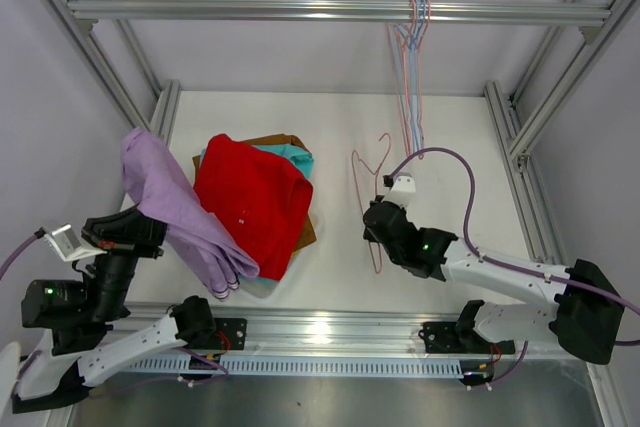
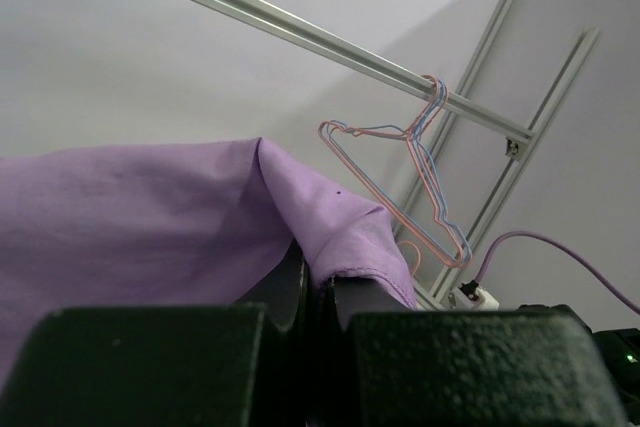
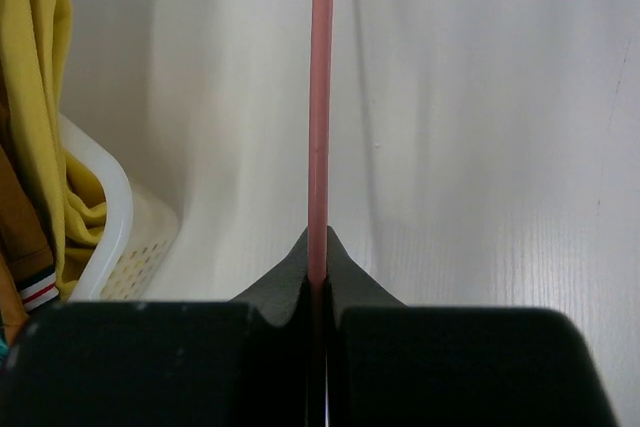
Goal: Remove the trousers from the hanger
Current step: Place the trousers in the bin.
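Observation:
The lilac trousers (image 1: pixel 175 209) are still hanging mostly beside the pile, so my left gripper should move them outward and down over the red trousers (image 1: pixel 252 202) next.
My left gripper (image 1: pixel 152 234) is shut on the lilac trousers (image 1: pixel 175 209), held up at the table's left; the cloth drapes down to the front edge. In the left wrist view the lilac trousers fold over my left gripper (image 2: pixel 320 282). A pair of red trousers tops a pile, with a brown garment (image 1: pixel 288 141) and a teal garment (image 1: pixel 298 158) showing beneath. My right gripper (image 1: pixel 376 219) is shut on a bare pink wire hanger (image 1: pixel 368 172) at mid-table. The hanger (image 3: pixel 320 97) runs straight up from my right gripper (image 3: pixel 318 272).
Several empty pink and blue hangers (image 1: pixel 412 47) hang from the overhead rail (image 1: pixel 300 11), also seen as hangers (image 2: pixel 400 167) in the left wrist view. A white basket (image 3: pixel 110 217) holds a yellow garment (image 3: pixel 50 97). Frame posts (image 1: pixel 535 107) flank the table.

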### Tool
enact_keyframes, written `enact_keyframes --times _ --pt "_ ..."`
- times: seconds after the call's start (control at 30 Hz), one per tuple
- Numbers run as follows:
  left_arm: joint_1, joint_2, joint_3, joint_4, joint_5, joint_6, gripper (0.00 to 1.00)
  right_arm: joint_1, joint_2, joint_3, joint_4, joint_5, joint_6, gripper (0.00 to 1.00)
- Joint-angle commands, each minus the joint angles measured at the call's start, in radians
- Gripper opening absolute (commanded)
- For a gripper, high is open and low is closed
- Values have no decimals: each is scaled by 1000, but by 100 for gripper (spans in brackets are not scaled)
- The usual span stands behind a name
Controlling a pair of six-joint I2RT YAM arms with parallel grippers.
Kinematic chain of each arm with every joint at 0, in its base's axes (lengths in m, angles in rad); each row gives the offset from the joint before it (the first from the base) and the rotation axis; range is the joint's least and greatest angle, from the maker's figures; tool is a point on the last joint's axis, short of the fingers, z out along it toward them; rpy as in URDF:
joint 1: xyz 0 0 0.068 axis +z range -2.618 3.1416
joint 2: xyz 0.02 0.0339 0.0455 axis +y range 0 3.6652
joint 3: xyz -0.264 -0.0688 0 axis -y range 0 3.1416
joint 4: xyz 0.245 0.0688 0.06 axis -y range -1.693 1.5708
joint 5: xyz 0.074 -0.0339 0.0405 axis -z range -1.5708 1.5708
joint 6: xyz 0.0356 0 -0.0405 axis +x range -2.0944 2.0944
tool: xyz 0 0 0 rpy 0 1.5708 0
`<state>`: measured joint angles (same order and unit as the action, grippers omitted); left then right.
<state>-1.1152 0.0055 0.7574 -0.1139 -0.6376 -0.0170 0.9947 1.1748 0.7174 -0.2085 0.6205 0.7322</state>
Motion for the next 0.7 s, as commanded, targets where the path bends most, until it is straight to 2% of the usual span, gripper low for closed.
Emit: enact_keyframes --times 0.0,0.3,0.47,0.67 --pt "-3 -167 5 66 -14 15 1 -4 14 -3 57 25 30 0" --pt "3 -59 -135 157 -93 45 1 -1 40 -19 96 13 41 0" --pt "6 80 -112 145 -96 38 1 -2 37 -35 113 4 41 0" --pt "14 238 -95 206 -117 97 0 -2 26 -64 136 4 41 0"
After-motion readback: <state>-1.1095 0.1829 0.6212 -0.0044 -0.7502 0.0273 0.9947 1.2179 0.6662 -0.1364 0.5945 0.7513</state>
